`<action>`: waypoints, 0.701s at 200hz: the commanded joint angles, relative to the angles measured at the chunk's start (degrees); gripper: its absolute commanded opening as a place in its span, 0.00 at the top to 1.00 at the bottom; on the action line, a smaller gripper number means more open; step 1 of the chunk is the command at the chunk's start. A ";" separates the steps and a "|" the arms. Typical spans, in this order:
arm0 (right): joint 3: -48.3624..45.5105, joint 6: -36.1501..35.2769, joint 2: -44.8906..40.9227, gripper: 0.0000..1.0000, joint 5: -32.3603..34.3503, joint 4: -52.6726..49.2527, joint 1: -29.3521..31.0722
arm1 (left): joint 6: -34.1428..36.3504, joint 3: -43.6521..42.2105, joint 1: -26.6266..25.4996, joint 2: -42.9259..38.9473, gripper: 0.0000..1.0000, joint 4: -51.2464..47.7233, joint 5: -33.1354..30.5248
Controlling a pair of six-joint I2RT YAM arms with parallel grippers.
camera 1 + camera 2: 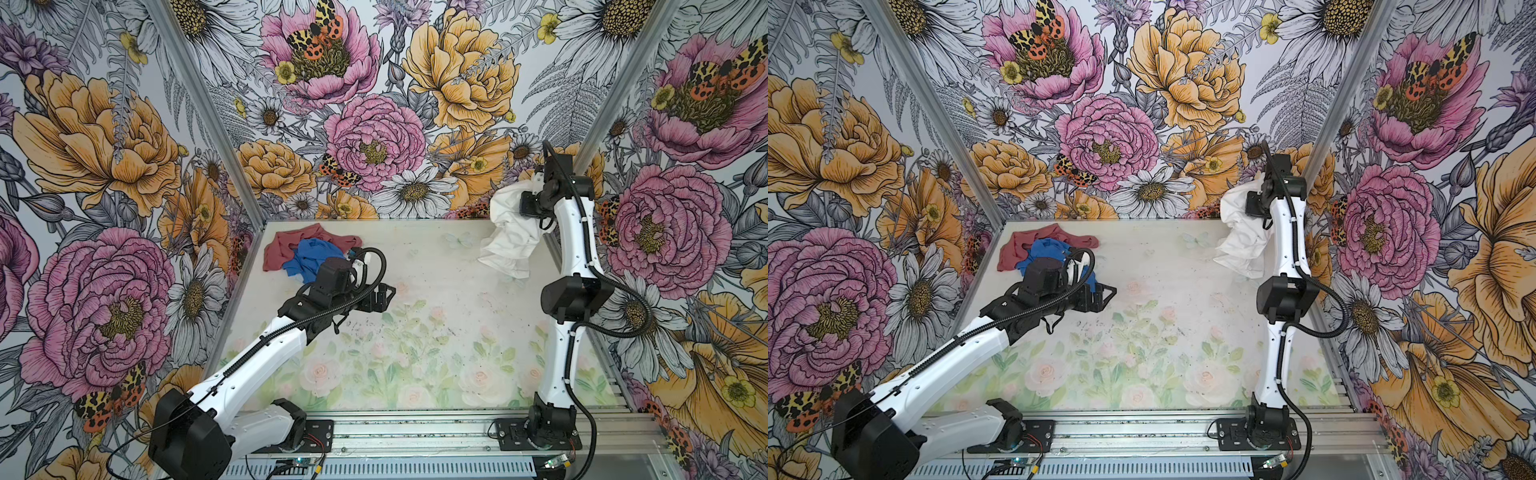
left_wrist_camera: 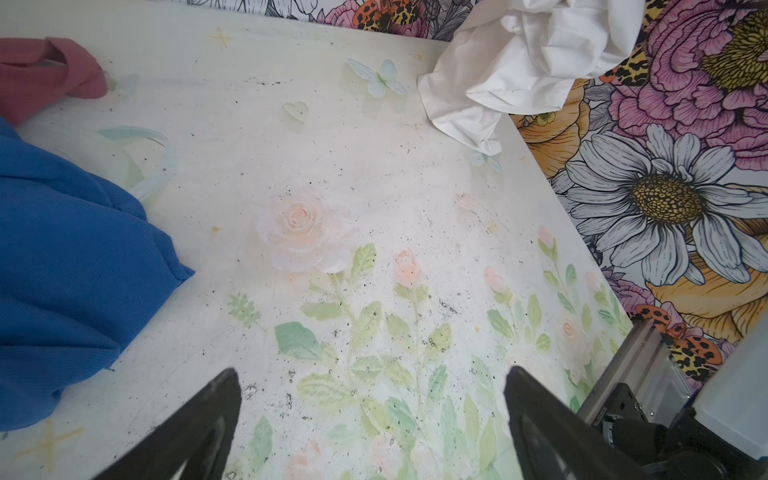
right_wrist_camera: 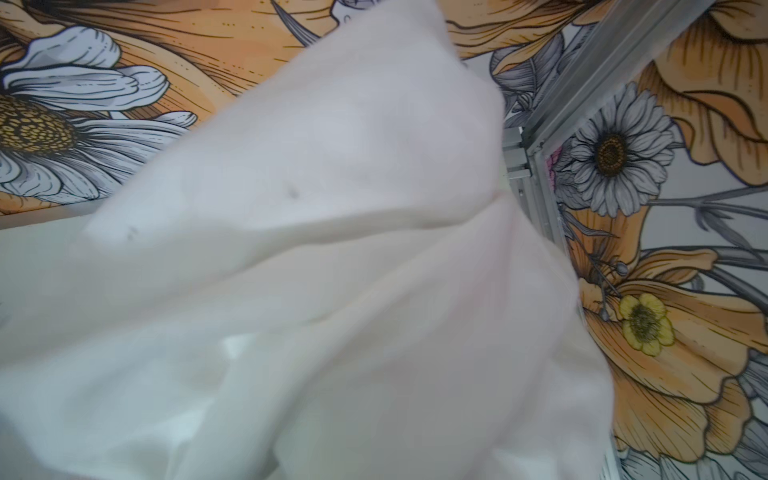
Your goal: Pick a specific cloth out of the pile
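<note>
My right gripper lowers and tilts down next, releasing the white cloth's fold on the table's far corner by the post, as that corner lies below.
The white cloth hangs crumpled from my right gripper, lifted at the back right corner, its lower folds just above the table. It fills the right wrist view and hides the fingers; the gripper is shut on it. The pile sits at the back left: a dusty-red cloth with a bright blue cloth on top, also in the left wrist view. My left gripper hovers beside the blue cloth, open and holding nothing.
Flower-printed walls close in on three sides; an aluminium post stands right behind the hanging cloth. The right arm's base and the metal rail run along the front edge. The table's flower-printed surface lies between the arms.
</note>
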 commanded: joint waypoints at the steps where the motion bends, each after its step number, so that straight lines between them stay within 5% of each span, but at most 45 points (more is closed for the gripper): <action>1: 1.87 1.27 -2.97 1.00 7.67 1.27 -1.00 | -1.03 -1.69 0.53 -1.41 0.01 0.81 -1.28; 140: 0.46 0.66 11.46 1.00 19.93 9.04 0.28 | -3.32 -5.83 1.32 -5.40 0.01 2.36 0.11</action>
